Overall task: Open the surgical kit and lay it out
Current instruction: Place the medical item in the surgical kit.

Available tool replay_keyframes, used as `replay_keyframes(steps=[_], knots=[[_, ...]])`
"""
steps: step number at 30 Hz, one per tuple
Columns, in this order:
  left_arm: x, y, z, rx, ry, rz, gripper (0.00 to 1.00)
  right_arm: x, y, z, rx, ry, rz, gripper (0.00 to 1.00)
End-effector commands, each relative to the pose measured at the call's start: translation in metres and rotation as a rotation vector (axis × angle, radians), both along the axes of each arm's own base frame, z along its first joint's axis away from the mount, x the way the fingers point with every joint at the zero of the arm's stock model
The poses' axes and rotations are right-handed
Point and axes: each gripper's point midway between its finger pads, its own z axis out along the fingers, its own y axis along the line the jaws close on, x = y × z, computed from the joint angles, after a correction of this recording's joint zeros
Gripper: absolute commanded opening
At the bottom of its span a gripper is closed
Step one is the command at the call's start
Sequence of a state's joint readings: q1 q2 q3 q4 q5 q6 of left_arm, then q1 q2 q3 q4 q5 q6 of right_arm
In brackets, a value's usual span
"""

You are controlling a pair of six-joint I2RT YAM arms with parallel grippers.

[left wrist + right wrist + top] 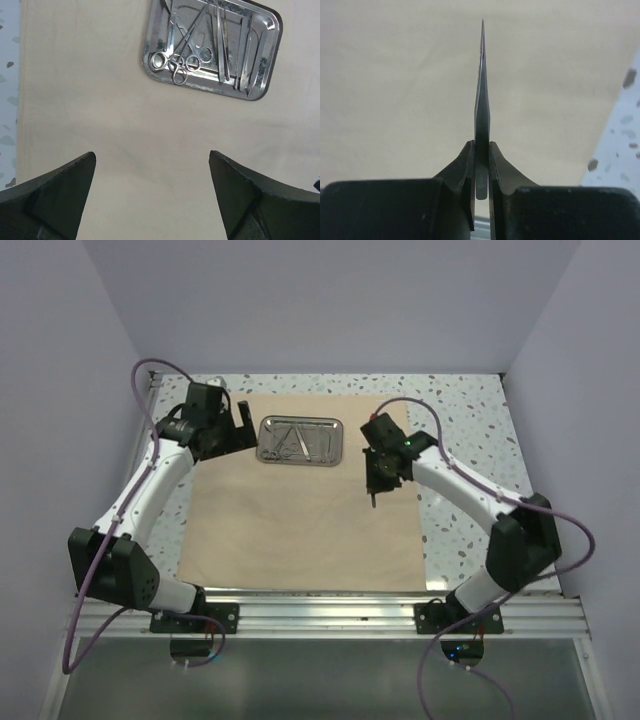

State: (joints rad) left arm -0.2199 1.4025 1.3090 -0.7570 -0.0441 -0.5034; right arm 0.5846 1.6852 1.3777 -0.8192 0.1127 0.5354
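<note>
My right gripper carries the tweezers back and down toward the wrap's near corner on its own side next. It releases them there, since that area lies bare.
The tan wrap sheet (290, 530) lies flat and open on the table. The shiny steel tray (340, 440) sits on its far middle and holds scissors (182, 55), tweezers (222, 45) and other slim instruments. My left gripper (240, 425) is open and empty over the wrap (125, 130), just left of the tray (272, 45). My right gripper (374, 490) hangs above the wrap (395, 75) to the right of the tray. It is shut (481, 145) on a thin pointed pair of steel tweezers (482, 90), seen edge-on with the tip pointing away.
The speckled tabletop (460, 420) shows around the wrap, also at the right of the right wrist view (625, 130). White walls (560, 390) close in the left, right and back. A metal rail (330, 615) runs along the near edge.
</note>
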Motion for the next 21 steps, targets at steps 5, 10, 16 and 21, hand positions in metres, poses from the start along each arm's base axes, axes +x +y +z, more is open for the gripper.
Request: replay_keyframes(steps=[5, 10, 16, 21], knots=[[0.054, -0.045, 0.01, -0.052, -0.065, -0.109, 1.0, -0.095, -0.054, -0.019, 0.032, -0.005, -0.069, 0.0], [0.086, -0.06, -0.003, -0.036, -0.028, -0.108, 0.97, -0.115, -0.065, -0.033, 0.057, -0.002, -0.109, 0.0], [0.107, -0.075, -0.016, -0.017, -0.014, -0.099, 0.92, -0.129, -0.074, -0.051, 0.03, 0.047, -0.12, 0.17], [0.117, -0.091, -0.026, -0.002, 0.001, -0.118, 0.88, -0.139, -0.081, -0.055, -0.006, 0.086, -0.116, 0.82]])
